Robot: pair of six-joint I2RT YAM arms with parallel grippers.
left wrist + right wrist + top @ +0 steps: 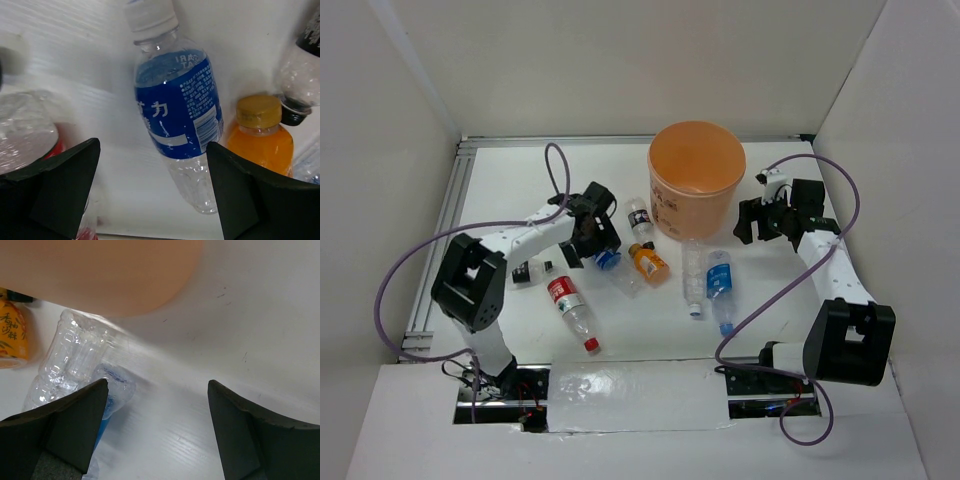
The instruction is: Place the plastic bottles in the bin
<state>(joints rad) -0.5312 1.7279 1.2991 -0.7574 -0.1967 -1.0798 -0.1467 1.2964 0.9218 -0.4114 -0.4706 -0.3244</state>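
Note:
The bottle's blue label lies below my left gripper, closer to one finger. The gripper comes down to the right in the top view onto the label next.
The peach-orange bin (696, 172) stands upright at the back middle; its wall also shows in the right wrist view (100, 270). Several bottles lie in front of it. My left gripper (600, 248) is open, low over a blue-label bottle (617, 268) that lies between its jaws in the left wrist view (177, 105). An orange bottle (648, 262) lies beside it (260, 137). A red-label bottle (570, 305), a clear bottle (693, 272) and another blue-label bottle (721, 283) lie nearer. My right gripper (758, 222) is open and empty, right of the bin (157, 425).
A black-and-white-label bottle (638, 217) lies against the bin's left side, and another dark-label bottle (532, 270) lies under my left arm. White walls enclose the table on three sides. A metal rail (440, 240) runs along the left edge.

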